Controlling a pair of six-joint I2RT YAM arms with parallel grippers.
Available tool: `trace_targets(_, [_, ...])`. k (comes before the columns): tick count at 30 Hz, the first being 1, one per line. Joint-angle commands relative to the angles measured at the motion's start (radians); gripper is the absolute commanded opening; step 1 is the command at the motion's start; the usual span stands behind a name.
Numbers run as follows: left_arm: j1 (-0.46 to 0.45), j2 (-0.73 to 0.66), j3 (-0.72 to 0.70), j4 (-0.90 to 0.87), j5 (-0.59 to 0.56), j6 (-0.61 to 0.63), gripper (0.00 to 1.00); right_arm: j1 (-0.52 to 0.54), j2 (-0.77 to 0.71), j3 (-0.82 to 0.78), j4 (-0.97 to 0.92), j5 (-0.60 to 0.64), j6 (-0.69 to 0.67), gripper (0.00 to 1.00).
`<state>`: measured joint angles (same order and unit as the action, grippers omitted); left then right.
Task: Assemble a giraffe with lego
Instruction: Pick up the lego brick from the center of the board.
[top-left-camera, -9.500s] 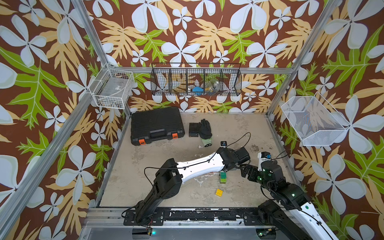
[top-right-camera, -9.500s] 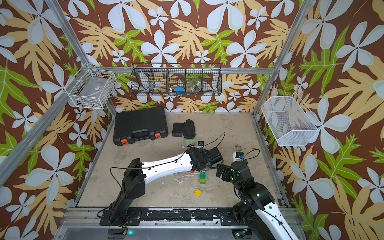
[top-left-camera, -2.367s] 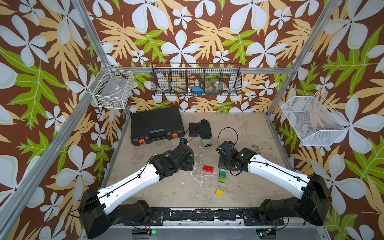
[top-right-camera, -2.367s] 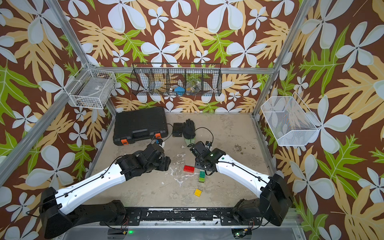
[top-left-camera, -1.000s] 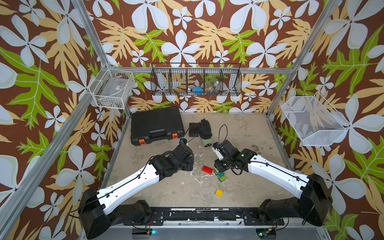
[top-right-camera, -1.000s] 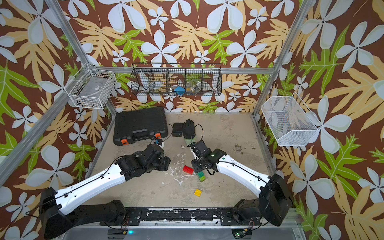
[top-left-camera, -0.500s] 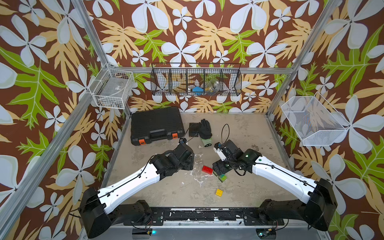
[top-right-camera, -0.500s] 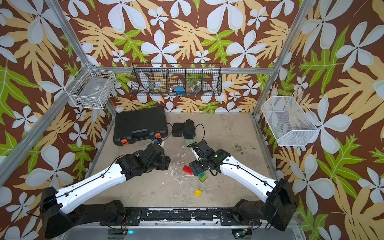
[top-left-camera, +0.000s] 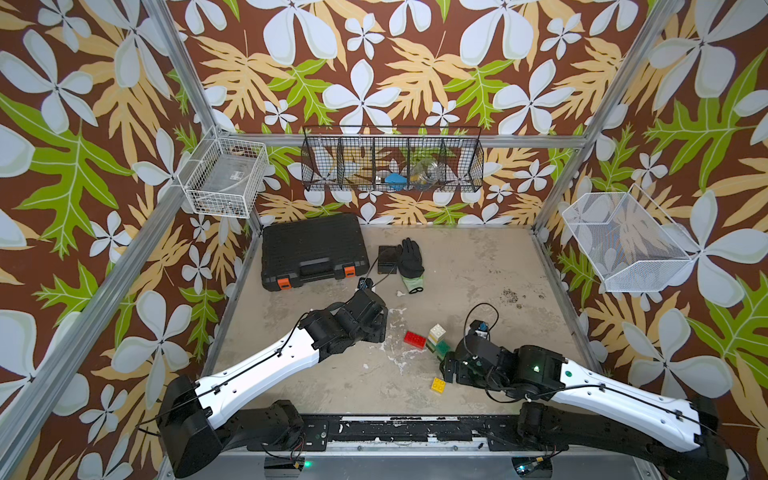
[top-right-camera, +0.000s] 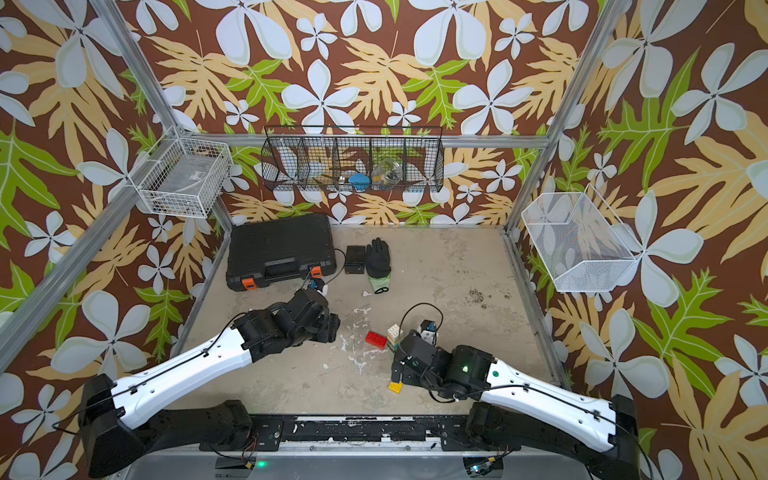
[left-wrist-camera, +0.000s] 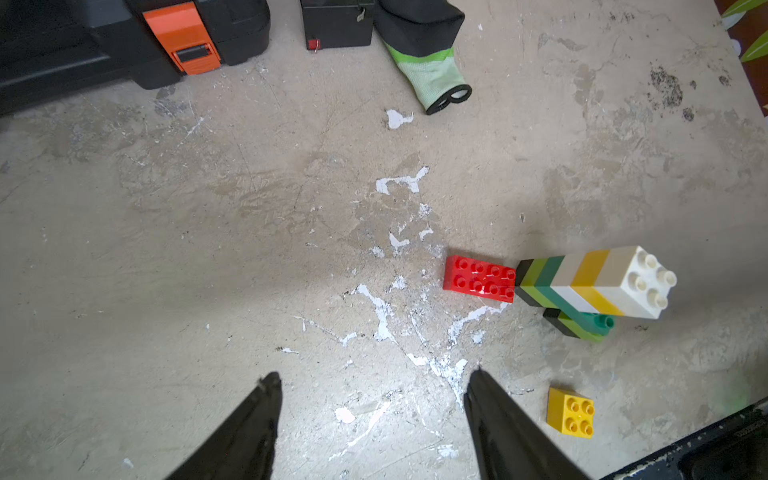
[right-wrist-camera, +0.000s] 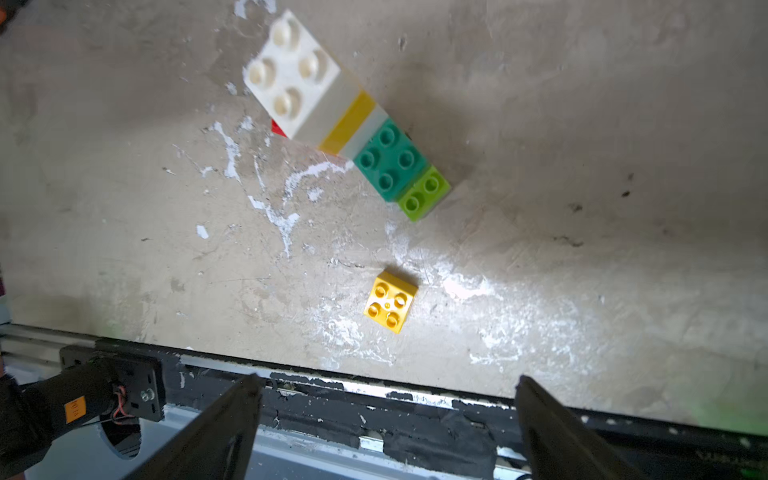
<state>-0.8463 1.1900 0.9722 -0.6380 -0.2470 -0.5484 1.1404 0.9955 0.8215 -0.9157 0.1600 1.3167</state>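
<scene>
The yellow brick (top-left-camera: 438, 385) (right-wrist-camera: 390, 301) is below with its sides at an angle to my right gripper's open fingers, so next it needs to lower, turn slightly and close on those sides.
The partly built giraffe (top-left-camera: 437, 336) stands upright mid-table: black and lime legs, dark green body, a white-yellow-white neck with bare studs on top (left-wrist-camera: 594, 286) (right-wrist-camera: 332, 108) (top-right-camera: 395, 333). Touching its left side lies a loose red brick (top-left-camera: 415, 339) (left-wrist-camera: 478, 279). A loose yellow brick (top-left-camera: 438, 385) (right-wrist-camera: 390, 301) sits nearer the front edge. My right gripper (right-wrist-camera: 388, 380) is open and empty, hovering over the front rail just short of the yellow brick. My left gripper (left-wrist-camera: 374, 376) is open and empty over bare table, left of the red brick.
A black tool case (top-left-camera: 313, 249) with orange latches, a small black box (top-left-camera: 388, 258) and a black-and-green glove (top-left-camera: 411, 262) lie at the back. Wire baskets (top-left-camera: 392, 160) hang on the walls. The black front rail (right-wrist-camera: 374, 399) runs under my right gripper.
My right gripper has opened, let go of the giraffe's neck and drawn back toward the front right. The giraffe stays standing. My left arm has stayed still.
</scene>
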Motion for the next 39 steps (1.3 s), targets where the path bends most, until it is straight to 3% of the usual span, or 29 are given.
trace_targets(1, [0.002, -0.019, -0.014, 0.025, 0.025, 0.027, 0.73, 0.076, 0.113, 0.032, -0.001, 0.073, 0.195, 0.99])
trace_targets(6, [0.001, -0.072, -0.033, 0.009, 0.031, 0.054, 0.73, 0.118, 0.268, 0.025, 0.109, 0.067, 0.273, 0.99])
trace_targets(17, [0.002, -0.137, -0.016, -0.042, 0.025, 0.116, 0.73, 0.124, 0.329, -0.103, 0.292, 0.079, 0.388, 0.94])
trace_targets(22, [0.002, -0.142, -0.021, -0.051, 0.036, 0.126, 0.73, 0.124, 0.350, -0.132, 0.336, 0.082, 0.373, 0.87])
trace_targets(26, [0.002, -0.142, -0.018, -0.053, 0.036, 0.134, 0.73, 0.124, 0.359, -0.158, 0.363, 0.073, 0.372, 0.69])
trace_targets(30, [0.001, -0.143, -0.018, -0.052, 0.032, 0.136, 0.73, 0.124, 0.359, -0.179, 0.372, 0.066, 0.369, 0.59])
trace_targets(39, [0.001, -0.139, -0.020, -0.046, 0.029, 0.128, 0.73, 0.118, 0.331, -0.224, 0.381, 0.085, 0.366, 0.51])
